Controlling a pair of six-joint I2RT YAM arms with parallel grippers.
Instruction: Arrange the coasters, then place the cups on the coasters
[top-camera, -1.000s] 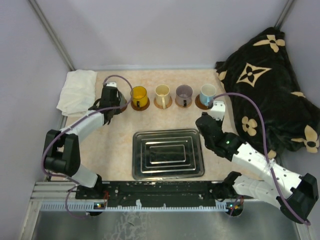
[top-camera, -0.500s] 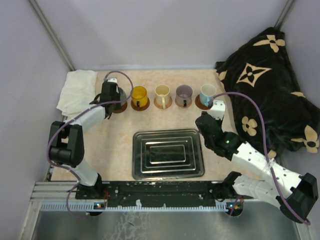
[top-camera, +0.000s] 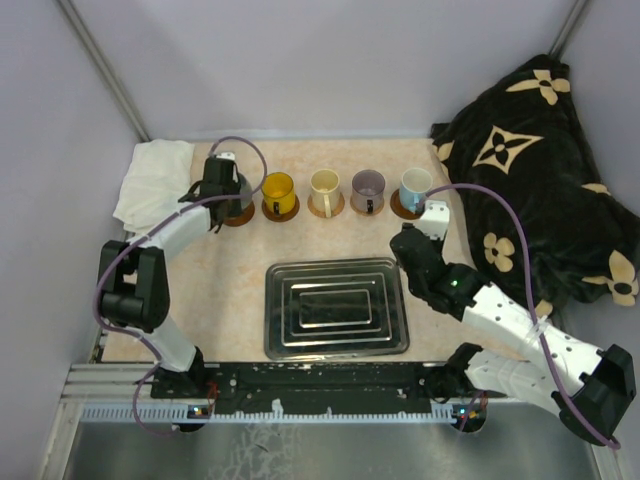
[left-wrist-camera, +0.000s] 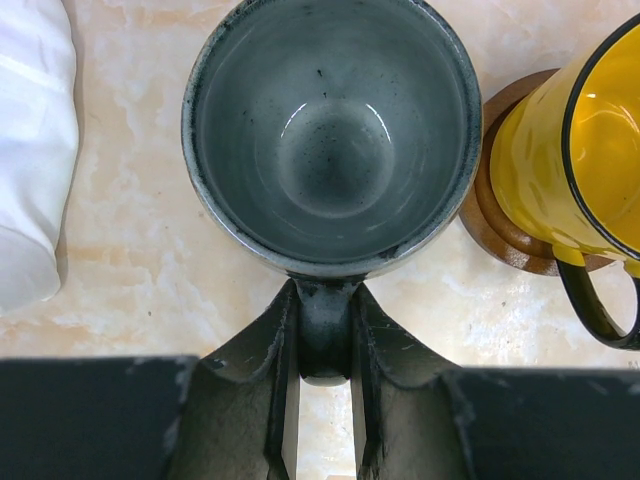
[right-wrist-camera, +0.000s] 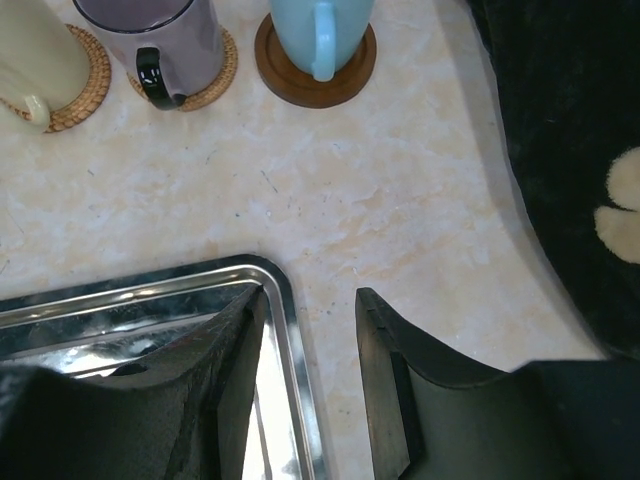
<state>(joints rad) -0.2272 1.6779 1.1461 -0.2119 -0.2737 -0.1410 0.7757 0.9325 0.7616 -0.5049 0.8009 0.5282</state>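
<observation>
The left gripper needs to go down, put the grey cup on the brown coaster (top-camera: 238, 216) and let go of the cup's handle, because that coaster is below the gripper, under the cup.
My left gripper (left-wrist-camera: 325, 330) is shut on the handle of the grey cup (left-wrist-camera: 335, 130), which hangs upright at the row's left end over a brown coaster (top-camera: 238, 216). Beside it the yellow cup (left-wrist-camera: 575, 150) sits on a dark wooden coaster (left-wrist-camera: 500, 230). The cream cup (top-camera: 324, 187), purple cup (top-camera: 368, 187) and light blue cup (right-wrist-camera: 320, 25) each sit on a coaster. My right gripper (right-wrist-camera: 310, 300) hangs open and empty over the tray's far right corner, short of the light blue cup.
A ridged metal tray (top-camera: 335, 346) lies in the middle of the table. A folded white cloth (top-camera: 155, 180) is at the back left, close to the grey cup. A black flowered blanket (top-camera: 540, 170) covers the right side.
My left gripper has carried the grey cup a little toward the back of the table, and its arm has swung right. The right arm has stayed still.
</observation>
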